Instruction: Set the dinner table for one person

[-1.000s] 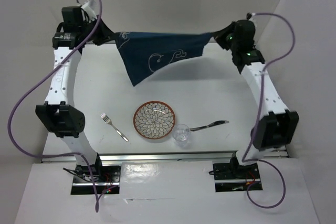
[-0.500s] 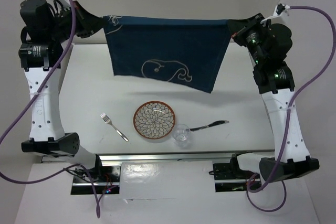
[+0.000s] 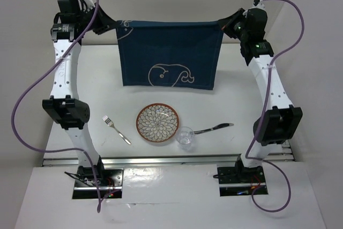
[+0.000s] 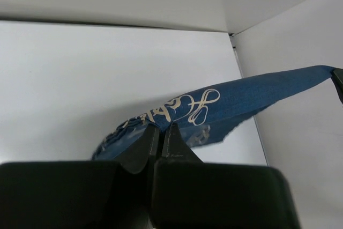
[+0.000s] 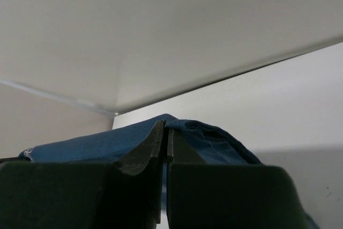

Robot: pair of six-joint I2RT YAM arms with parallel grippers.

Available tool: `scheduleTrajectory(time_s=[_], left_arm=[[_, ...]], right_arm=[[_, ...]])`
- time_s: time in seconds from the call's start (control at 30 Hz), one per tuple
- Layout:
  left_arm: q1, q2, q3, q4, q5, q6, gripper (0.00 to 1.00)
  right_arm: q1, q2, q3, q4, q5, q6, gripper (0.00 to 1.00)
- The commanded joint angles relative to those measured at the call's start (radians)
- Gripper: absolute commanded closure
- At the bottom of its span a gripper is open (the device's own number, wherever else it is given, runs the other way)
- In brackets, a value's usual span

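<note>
The bare spot on the tabletop beyond the plate lies below the left gripper and back from it, so the left gripper will next go down and pull back to let go of the cloth there.
A navy blue cloth [image 3: 170, 52] with a white whale drawing hangs stretched flat above the far part of the white dinner table [image 3: 225, 100]. My left gripper [image 3: 113, 25] is shut on its top left corner; the left wrist view shows the cloth [image 4: 236, 97] pinched at my left gripper [image 4: 161, 128]. My right gripper [image 3: 225, 25] is shut on the top right corner; the right wrist view shows the cloth [image 5: 214, 138] at my right gripper [image 5: 166, 127]. A patterned plate [image 3: 157, 123], a fork [image 3: 116, 129], a clear glass [image 3: 185, 137] and a dark-handled utensil [image 3: 213, 128] lie on the table.
An aluminium rail [image 3: 171, 160] runs along the near table edge by both arm bases. White walls enclose the table at the back and sides.
Both arms moved the cloth's corners; the cloth went from a bunched, sagging drape to a flat, square hanging sheet, slightly narrower than half a second ago.
</note>
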Motion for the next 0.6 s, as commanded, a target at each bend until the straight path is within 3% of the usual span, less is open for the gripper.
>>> scheduleTrajectory(time_s=[0.0,0.23,0.43,0.57], left_arm=[[0.039,0.022,0.068,0.073,-0.033,-0.001,1.00],[0.049,0.013,-0.004,0.137,-0.014,-0.023,1.00],[0.049,-0.140,-0.376,0.229,-0.025,0.022,1.00],[0.049,-0.260,-0.804,0.335,-0.074,-0.011,1.00]], right_arm=[[-0.040,0.031,0.075,0.127,0.020,-0.020,1.00],[-0.051,0.058,0.084,0.137,0.001,-0.025,1.00],[-0.051,-0.052,-0.181,0.160,-0.034,-0.034,1.00],[-0.042,-0.161,-0.451,0.176,-0.055,0.000,1.00]])
